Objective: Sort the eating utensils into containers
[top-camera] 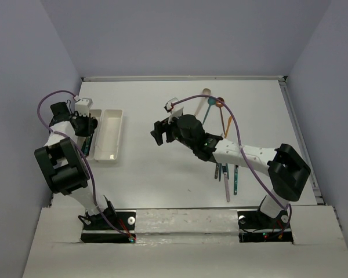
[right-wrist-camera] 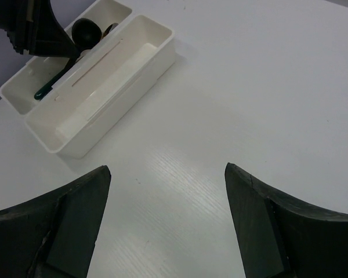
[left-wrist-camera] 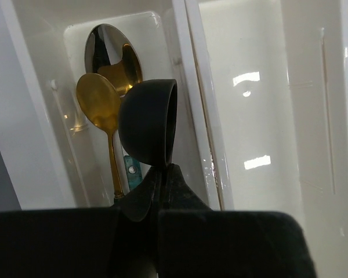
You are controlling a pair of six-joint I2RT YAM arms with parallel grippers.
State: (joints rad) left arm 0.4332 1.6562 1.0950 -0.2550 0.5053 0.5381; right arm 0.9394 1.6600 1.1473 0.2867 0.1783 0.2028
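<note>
Next, my right gripper swings outward, to its right in the top view, and lowers over the beige spoon's handle.
My left gripper [left-wrist-camera: 164,174] is shut on the neck of a black spoon [left-wrist-camera: 148,123], bowl up, over the left white container [left-wrist-camera: 46,116]. One gold spoon, one silver spoon [left-wrist-camera: 98,101] and a teal handle [left-wrist-camera: 131,169] lie in that container. The right container [left-wrist-camera: 267,116] beside it holds nothing. From above, the left gripper [top-camera: 84,124] covers most of the left container, next to the right container [top-camera: 122,124]. My right gripper [top-camera: 158,133] hangs open above bare table, right of the containers [right-wrist-camera: 122,98]. Several utensils [top-camera: 227,185] lie partly hidden under the right arm, and others [top-camera: 210,109] lie farther back.
Grey walls close in the white table [top-camera: 162,185] on three sides. The right forearm [top-camera: 238,153] stretches across the table's right half, above the loose utensils. A purple cable [top-camera: 232,124] loops over it.
</note>
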